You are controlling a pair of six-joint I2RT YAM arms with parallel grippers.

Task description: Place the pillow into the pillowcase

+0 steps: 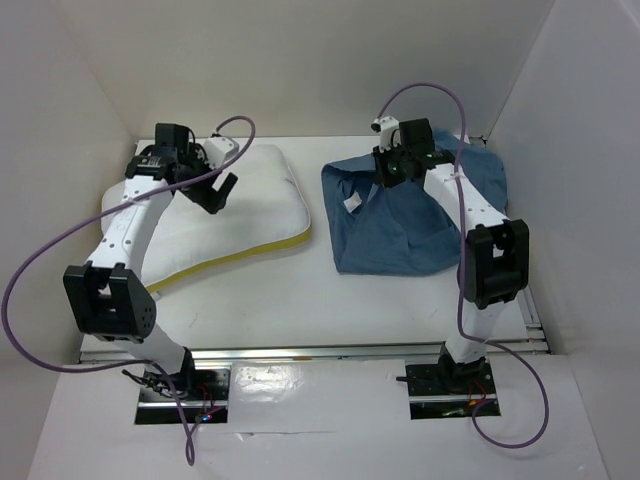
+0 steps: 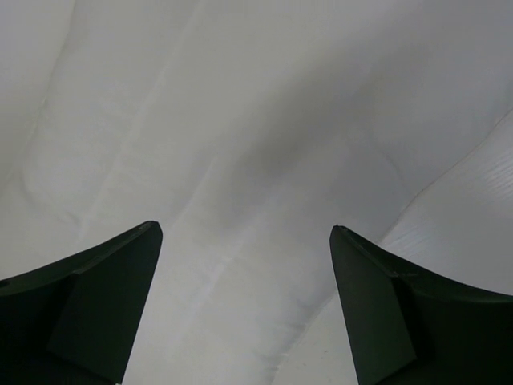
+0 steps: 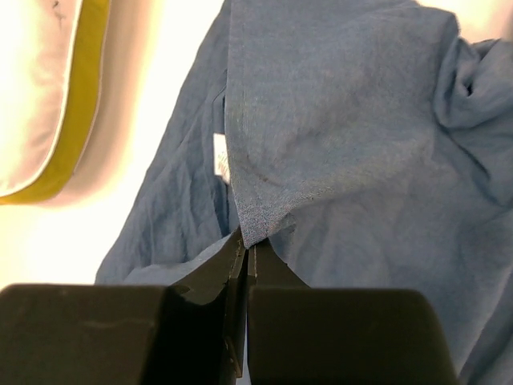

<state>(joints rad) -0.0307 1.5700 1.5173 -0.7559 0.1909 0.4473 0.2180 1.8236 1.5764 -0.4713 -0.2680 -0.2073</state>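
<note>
I will move my left gripper down and to the right in the top view next, onto the half of the pillow nearer the pillowcase, because the pillowcase's opening faces that side.
The white pillow (image 1: 245, 205) with a yellow strip along its front edge lies at the left of the table. My left gripper (image 1: 214, 188) hovers open over its middle; in the left wrist view the white fabric (image 2: 240, 160) fills the space between the spread fingers. The dusty-blue pillowcase (image 1: 400, 235) lies crumpled at the right. My right gripper (image 1: 392, 176) is shut on a fold of its upper hem, which it holds lifted; the pinched cloth (image 3: 260, 216) shows right at the closed jaws. A small white tag (image 1: 351, 204) sits inside its opening.
White walls enclose the table on the left, back and right. The pillow's yellow edge (image 3: 80, 120) lies a short way left of the pillowcase opening. A purple cable (image 1: 440, 95) loops above the right arm.
</note>
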